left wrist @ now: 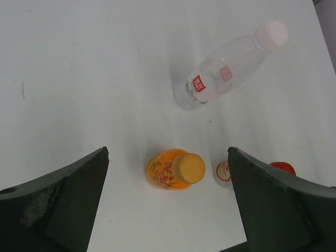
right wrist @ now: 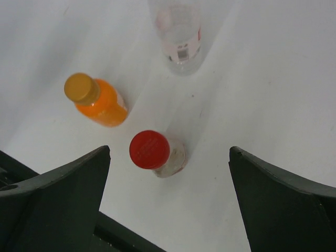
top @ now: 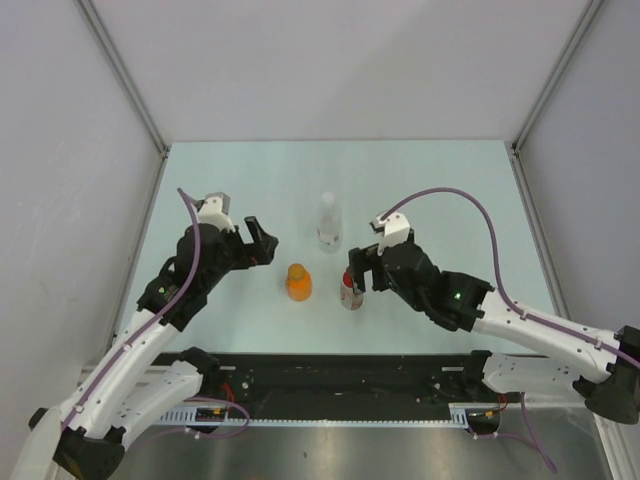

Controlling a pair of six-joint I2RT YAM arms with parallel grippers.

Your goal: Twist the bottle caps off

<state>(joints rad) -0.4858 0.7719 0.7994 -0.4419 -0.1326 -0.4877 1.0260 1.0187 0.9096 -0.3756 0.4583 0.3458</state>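
Observation:
I should lower my right gripper, move it to the left in the top view and close it around the red cap [top: 348, 279] [right wrist: 149, 149], because that cap is still on its bottle.
Three bottles stand upright mid-table, caps on. The clear bottle with the pale label [top: 328, 225] and white cap [left wrist: 271, 35] is farthest back. The squat orange bottle [top: 298, 284] has an orange cap [left wrist: 189, 168]. The small clear bottle [top: 351, 292] has a red cap [right wrist: 149, 149]. My left gripper [top: 262, 240] is open and empty, up and left of the orange bottle [left wrist: 164, 173], which shows between its fingers from above. My right gripper [top: 360, 268] is open and empty, hovering above the red-capped bottle [right wrist: 176, 156]. The red cap [left wrist: 283, 167] is partly hidden in the left wrist view.
A black rail [top: 340, 375] runs along the table's near edge, also showing in the right wrist view [right wrist: 121, 239]. Grey enclosure walls and metal posts [top: 125, 75] bound the table at the left, back and right. The pale table surface [top: 450, 190] surrounds the bottles.

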